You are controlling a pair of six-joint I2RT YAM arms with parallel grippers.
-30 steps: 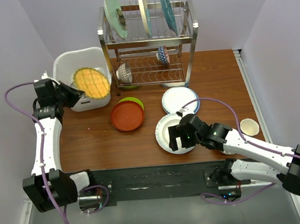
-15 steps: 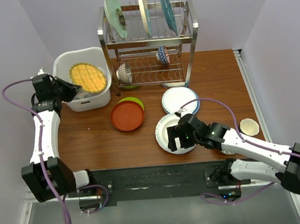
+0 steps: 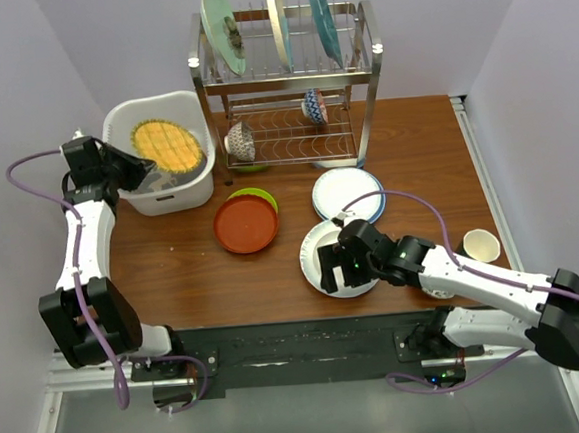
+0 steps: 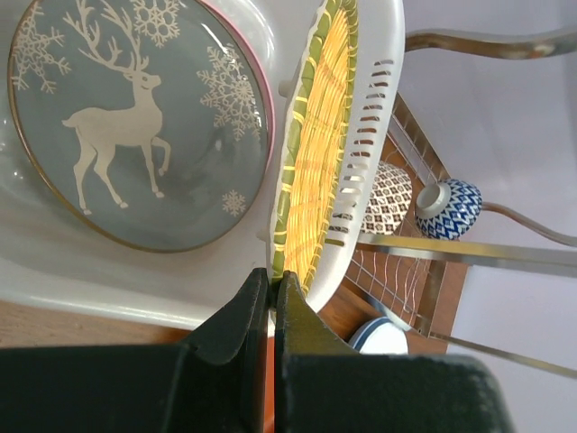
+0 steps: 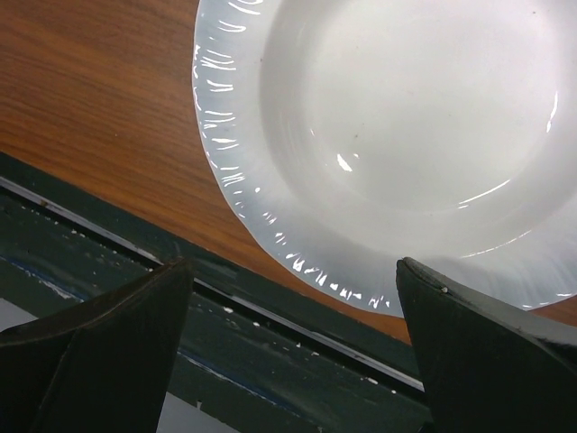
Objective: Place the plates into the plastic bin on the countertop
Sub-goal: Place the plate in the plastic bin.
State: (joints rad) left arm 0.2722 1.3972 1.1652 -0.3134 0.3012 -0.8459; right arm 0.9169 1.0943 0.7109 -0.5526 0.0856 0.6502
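Observation:
The woven yellow plate is already over the bin, so my left gripper should next lower it and let go of the plate's rim there, since the grey deer plate (image 4: 135, 126) is below the gripper.
The white plastic bin (image 3: 195, 194) stands at the back left of the countertop (image 3: 173, 271). My left gripper (image 3: 142, 172) is shut on the rim of the woven yellow plate (image 3: 166, 144), held tilted over the bin; the wrist view shows the plate (image 4: 315, 153) on edge beside the grey deer plate (image 4: 135, 126) lying in the bin (image 4: 383, 117). My right gripper (image 3: 336, 266) is open over the near edge of the white plate (image 3: 312, 250), which fills the right wrist view (image 5: 397, 135). An orange-red plate (image 3: 245, 224) lies on a lime green one (image 3: 259, 194). A blue-rimmed plate (image 3: 348, 192) lies behind.
A two-tier wire rack (image 3: 289, 86) at the back holds three upright plates above and two patterned bowls below. A cream cup (image 3: 480, 247) stands at the right. The dark table-edge rail (image 5: 225, 361) runs just under my right gripper.
My left gripper has carried the yellow plate over the bin. My right gripper has shifted slightly left at the white plate's near edge.

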